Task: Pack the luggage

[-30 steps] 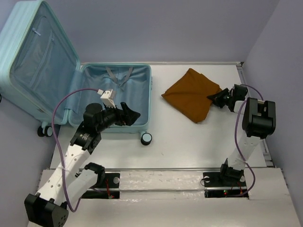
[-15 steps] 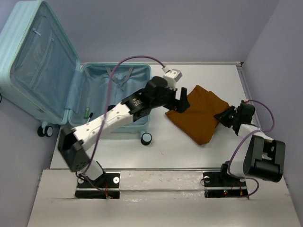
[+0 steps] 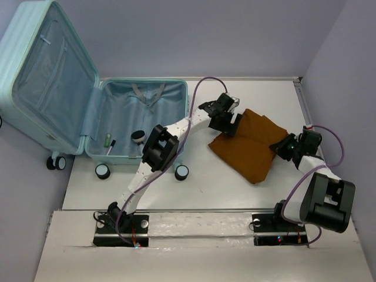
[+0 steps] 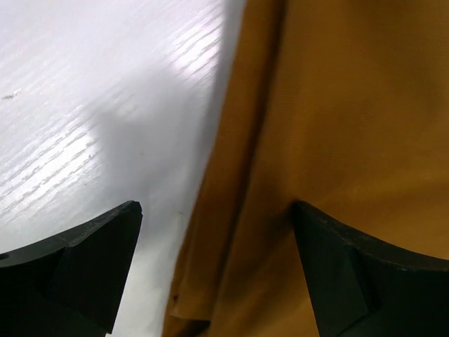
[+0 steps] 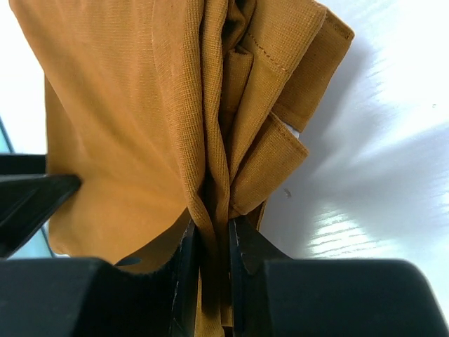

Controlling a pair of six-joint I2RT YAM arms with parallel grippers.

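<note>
The cloth's edge in my right gripper should next be lifted and moved to the left in the top view. Then I should let it go inside the suitcase base, which still has open room.
The luggage (image 3: 151,111) is a pale aqua suitcase lying open at the left, its lid (image 3: 50,76) raised at the far left. A folded brown cloth (image 3: 249,147) lies on the table right of it. My left gripper (image 3: 227,121) is open and low over the cloth's left edge; in the left wrist view (image 4: 216,208) its fingers straddle that edge of the cloth (image 4: 337,105). My right gripper (image 3: 282,146) is shut on the cloth's right edge; the right wrist view shows the gripper (image 5: 214,239) pinching bunched folds of the cloth (image 5: 119,105).
Inside the suitcase base lie a small round black-and-white item (image 3: 138,136), a green tube (image 3: 108,140) and a pen (image 3: 111,146). Wheels (image 3: 181,172) stick out at the near side. The table's right edge (image 3: 311,111) meets a purple wall.
My left arm has swung from the suitcase over to the cloth's left edge. My right gripper has pulled the cloth nearer and to the right. Small items now show in the suitcase.
</note>
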